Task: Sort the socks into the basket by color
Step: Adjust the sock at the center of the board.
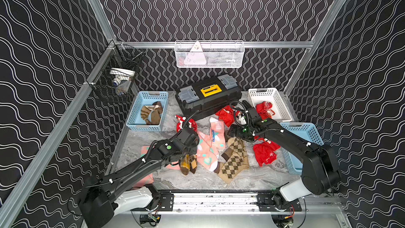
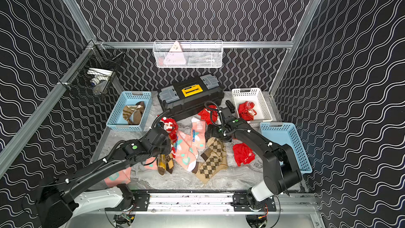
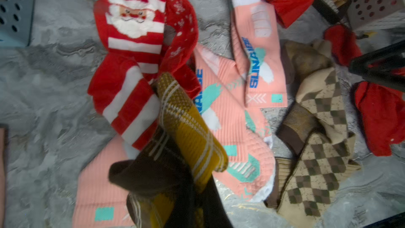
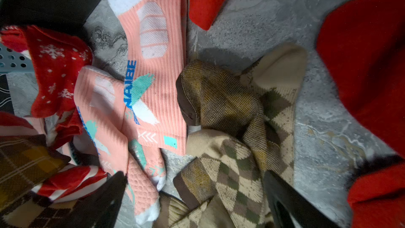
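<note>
The mustard plaid sock (image 1: 188, 162) hangs just above the table, so I will lower my left gripper toward the near part of the salmon-pink socks and let the sock go.
My left gripper (image 1: 190, 152) is shut on a mustard plaid sock (image 1: 188, 162), which hangs from it just above the table; the sock (image 3: 188, 123) fills the left wrist view's middle. Beside it lie a red Santa and striped sock (image 3: 133, 18), salmon-pink socks (image 1: 213, 134) with blue lettering, and tan-brown argyle socks (image 1: 235, 159). My right gripper (image 4: 195, 205) hovers open over the argyle socks (image 4: 230, 161), fingers on either side, nothing held. Plain red socks (image 1: 265, 152) lie on the table at the right.
A blue basket (image 1: 131, 115) at the left holds brown socks. A white basket (image 1: 282, 106) at the back right holds a red sock; a blue basket (image 1: 311, 134) stands in front of it. A black toolbox (image 1: 208, 97) sits at the back.
</note>
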{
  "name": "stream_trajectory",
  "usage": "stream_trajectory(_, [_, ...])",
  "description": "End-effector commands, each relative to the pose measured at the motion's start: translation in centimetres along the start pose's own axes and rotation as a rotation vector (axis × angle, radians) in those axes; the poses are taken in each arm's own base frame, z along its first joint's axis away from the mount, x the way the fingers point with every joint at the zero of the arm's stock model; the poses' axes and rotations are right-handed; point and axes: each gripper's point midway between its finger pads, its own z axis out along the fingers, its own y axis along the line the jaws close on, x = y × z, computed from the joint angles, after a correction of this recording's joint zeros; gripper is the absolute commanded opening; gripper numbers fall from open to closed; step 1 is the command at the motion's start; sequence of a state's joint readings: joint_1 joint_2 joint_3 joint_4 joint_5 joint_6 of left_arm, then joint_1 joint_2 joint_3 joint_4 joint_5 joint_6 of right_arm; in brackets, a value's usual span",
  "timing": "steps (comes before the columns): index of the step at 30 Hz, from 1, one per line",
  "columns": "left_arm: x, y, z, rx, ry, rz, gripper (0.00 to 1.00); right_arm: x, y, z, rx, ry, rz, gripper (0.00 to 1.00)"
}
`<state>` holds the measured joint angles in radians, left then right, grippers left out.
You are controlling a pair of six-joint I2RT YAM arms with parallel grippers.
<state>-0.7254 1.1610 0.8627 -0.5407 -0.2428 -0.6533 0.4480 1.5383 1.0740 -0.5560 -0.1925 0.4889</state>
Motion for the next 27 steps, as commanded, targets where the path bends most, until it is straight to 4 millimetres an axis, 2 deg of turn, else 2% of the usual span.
stream_trajectory(1, [-0.9, -2.1, 0.7, 0.068, -0.025, 0.019, 0.00, -0.2, -0.1, -0.2, 0.010, -0.010, 0.006, 0.99])
stream_trajectory(6, [1.7, -1.0, 3.5, -0.025, 0.103, 0.041, 0.01, 0.0, -0.3, -0.4, 0.017, -0.014, 0.005, 0.99])
stream_trajectory(12, [2.1, -1.3, 4.0, -0.012, 0.113, 0.036, 0.44, 0.3, -0.5, -0.2, 0.017, -0.011, 0.011, 0.99])
stream_trajectory(15, [1.4, -1.3, 3.4, -0.014, 0.088, 0.036, 0.52, 0.3, -0.5, -0.3, 0.016, -0.014, 0.011, 0.99])
stream_trajectory(19, [1.0, -0.9, 3.2, -0.036, 0.077, 0.050, 0.52, 0.3, -0.5, -0.2, 0.015, -0.014, 0.012, 0.99])
stream_trajectory(24, [1.1, -0.8, 3.5, -0.047, 0.078, 0.055, 0.27, 0.4, -0.5, -0.1, 0.012, -0.013, 0.014, 0.99])
stream_trajectory(26, [1.3, -1.0, 3.7, -0.043, 0.091, 0.055, 0.26, 0.5, -0.6, -0.1, 0.017, -0.011, 0.013, 0.99])
stream_trajectory(27, [1.5, -1.0, 3.6, -0.047, 0.102, 0.057, 0.30, 0.5, -0.6, -0.1, 0.017, -0.010, 0.013, 0.99])
